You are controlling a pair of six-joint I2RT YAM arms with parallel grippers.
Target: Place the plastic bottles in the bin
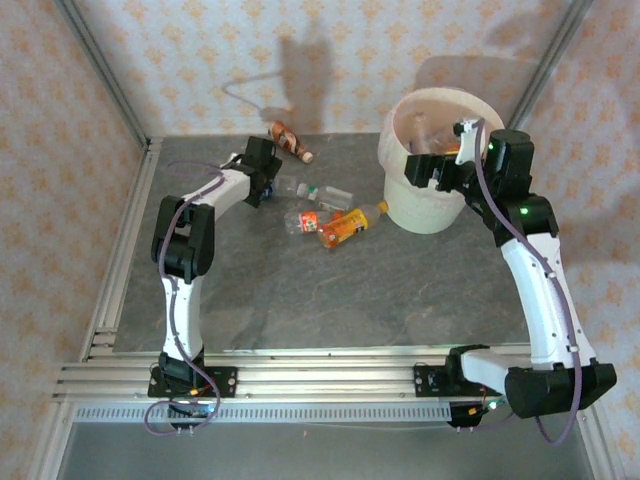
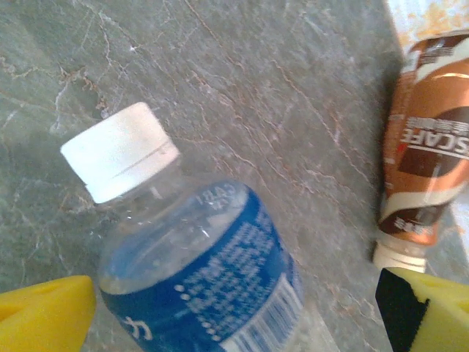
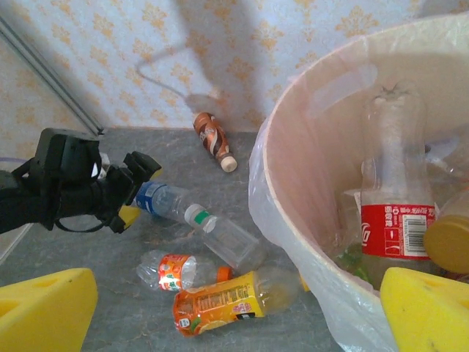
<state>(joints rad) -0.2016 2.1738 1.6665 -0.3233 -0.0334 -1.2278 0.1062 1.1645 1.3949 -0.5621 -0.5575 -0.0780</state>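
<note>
The clear bottle is already between the open fingers of my left gripper, so my left gripper needs to go down over the blue label (image 1: 271,188) (image 2: 198,271) next and close its fingers on the bottle.
Several plastic bottles lie on the grey table. A clear one with a blue label (image 2: 198,271) and white cap lies between the fingers of my open left gripper (image 2: 234,326), (image 1: 264,186), not squeezed. Beyond it lie a brown coffee bottle (image 2: 429,154), (image 1: 290,141), a clear bottle (image 3: 231,238), a small orange-labelled bottle (image 3: 172,270) and an orange juice bottle (image 3: 227,301), (image 1: 345,227). The cream bin (image 1: 437,205) stands at the back right, with a red-labelled bottle (image 3: 396,227) inside among others. My right gripper (image 1: 440,165) hovers open over the bin's near-left rim (image 3: 293,125), holding nothing.
Patterned walls and a metal frame rail (image 1: 125,235) close in the table on the left and at the back. A thin plastic liner (image 3: 322,293) hangs over the bin's rim. Bare grey tabletop (image 1: 350,300) stretches between the bottles and the arm bases.
</note>
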